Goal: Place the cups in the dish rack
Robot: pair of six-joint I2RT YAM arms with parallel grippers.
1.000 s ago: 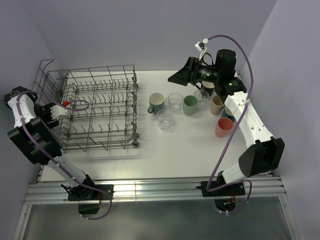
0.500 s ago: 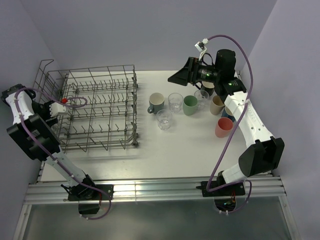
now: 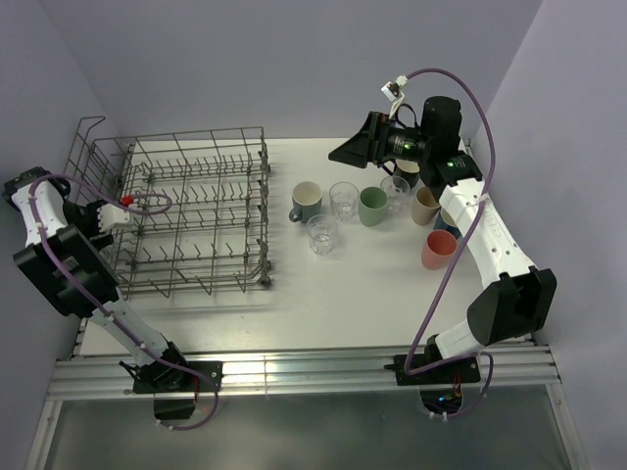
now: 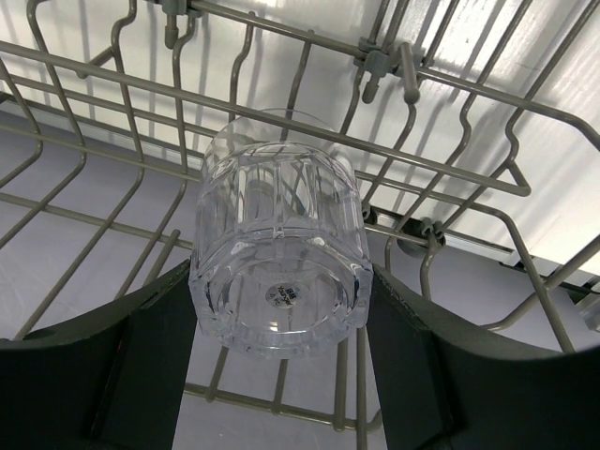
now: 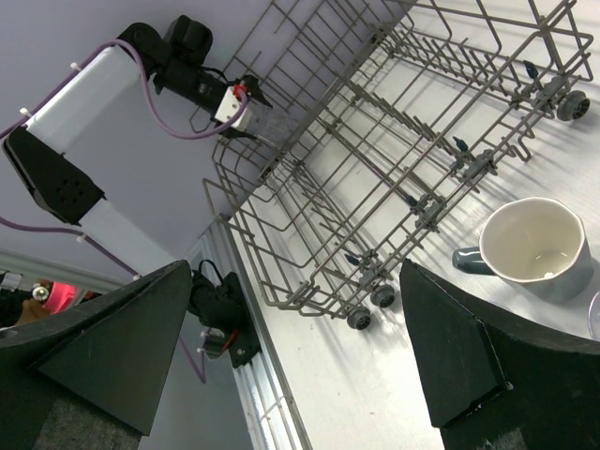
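Note:
My left gripper should next move back gently, toward the wires by the rack's near corner (image 4: 398,236), and let go of the tumbler, because the tumbler (image 4: 278,253) is already among the rack's side wires.
In the left wrist view a clear glass tumbler (image 4: 278,253) is seen from its base. My left gripper (image 4: 281,323) is shut on its sides, over the wires of the dish rack (image 4: 450,171). From above, that left gripper (image 3: 125,205) sits at the left side of the grey wire dish rack (image 3: 196,211). My right gripper (image 3: 355,149) hangs open and empty above the cups at the back right. Standing there are a grey-blue mug (image 3: 307,201), a green mug (image 3: 372,206), a beige mug (image 3: 424,206), a coral mug (image 3: 438,250) and clear glasses (image 3: 321,233).
The right wrist view looks across the dish rack (image 5: 375,122) to the left arm (image 5: 103,84), with the grey-blue mug (image 5: 534,242) at lower right. Purple walls close in on both sides. An aluminium rail (image 3: 294,372) runs along the near edge.
My left gripper with the glass has stayed still at the rack's left side. The right arm has not moved.

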